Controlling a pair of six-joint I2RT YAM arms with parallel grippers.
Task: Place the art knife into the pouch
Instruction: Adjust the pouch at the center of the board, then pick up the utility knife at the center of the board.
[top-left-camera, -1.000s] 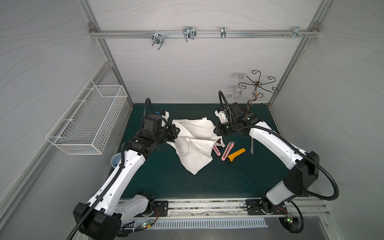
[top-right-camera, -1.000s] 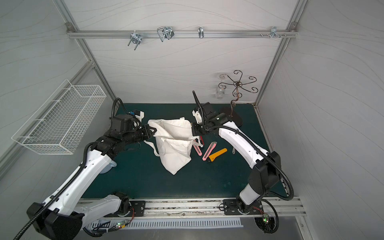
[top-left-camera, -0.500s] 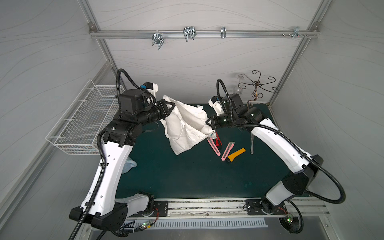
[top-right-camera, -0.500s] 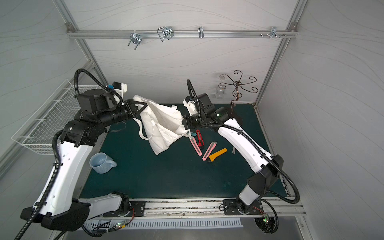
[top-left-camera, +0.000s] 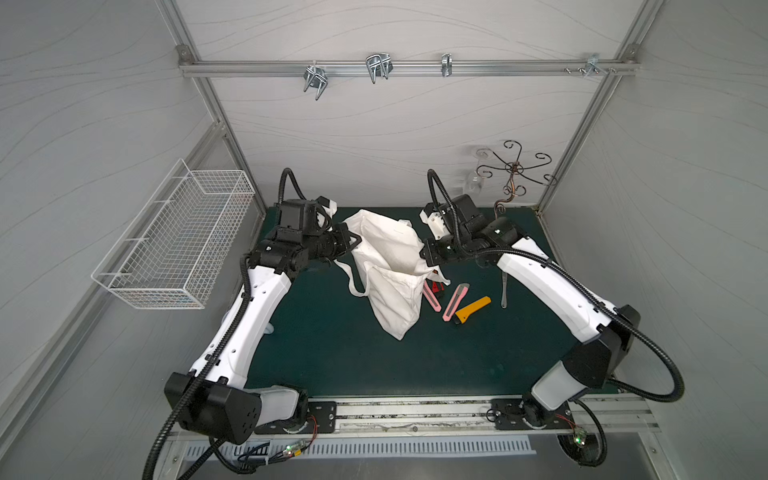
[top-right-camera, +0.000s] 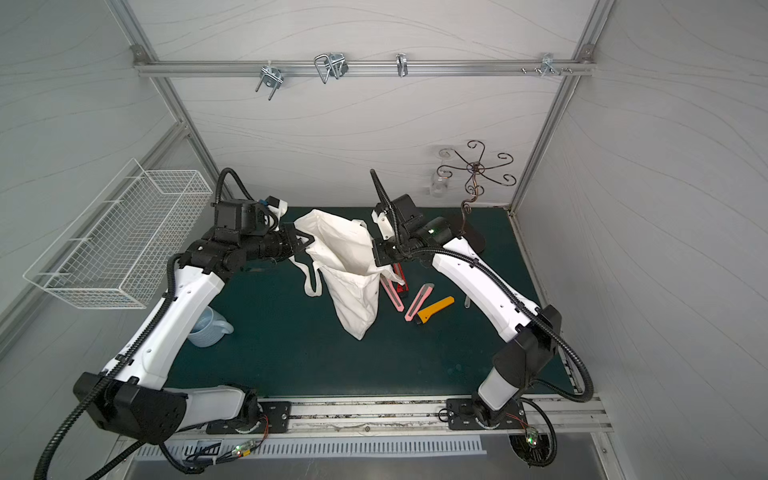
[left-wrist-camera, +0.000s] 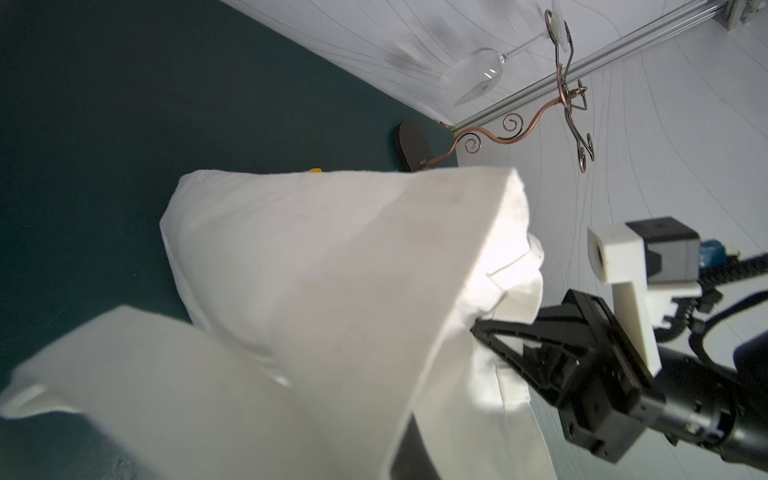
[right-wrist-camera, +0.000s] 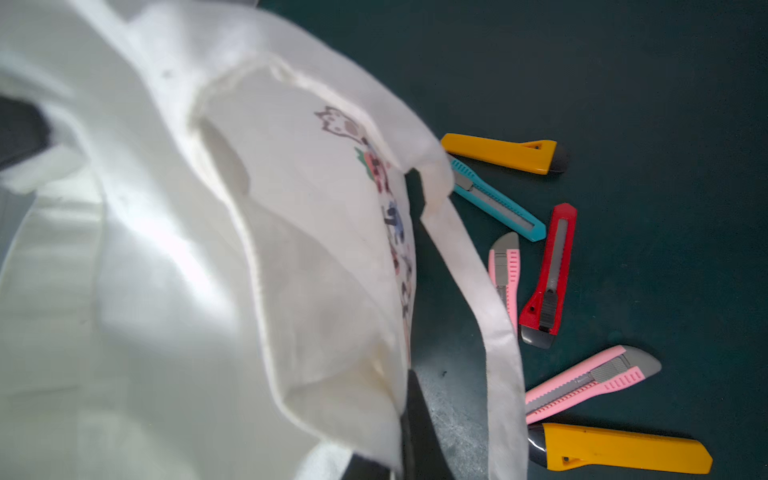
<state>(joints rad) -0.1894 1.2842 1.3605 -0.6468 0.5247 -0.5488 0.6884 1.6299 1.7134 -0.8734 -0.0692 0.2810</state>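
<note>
The pouch's rim goes down and outward in my right gripper next, widening the pouch's sagging opening, and is then released. The mat by the red art knife (top-left-camera: 456, 275) (right-wrist-camera: 593, 252) lies below.
The pouch (top-left-camera: 390, 266) (top-right-camera: 349, 257) is a white cloth tote stretched between both grippers above the green mat, its mouth spread and its lower end trailing down to the mat. My left gripper (top-left-camera: 353, 243) is shut on one side of the rim. My right gripper (top-left-camera: 426, 259) is shut on the opposite side. Cloth fills the left wrist view, the pouch (left-wrist-camera: 332, 270) hiding my own fingers. The printed face of the pouch (right-wrist-camera: 374, 178) shows in the right wrist view. Several art knives lie beside it: pink (top-left-camera: 432, 297), red (right-wrist-camera: 548, 270), pink (top-left-camera: 456, 301), yellow (top-left-camera: 473, 309), teal (right-wrist-camera: 496, 199).
A white wire basket (top-left-camera: 174, 245) hangs on the left wall. A pale blue cup (top-right-camera: 205, 328) stands under my left arm. A copper hook stand (top-left-camera: 513, 183) holding a glass (left-wrist-camera: 473, 79) is at the back right. A metal utensil (top-left-camera: 504, 291) lies by my right arm.
Both arms lifted the pouch off the mat, the left arm swinging high and leftward. They have since come down and back toward the middle, with the pouch's mouth spread wider.
</note>
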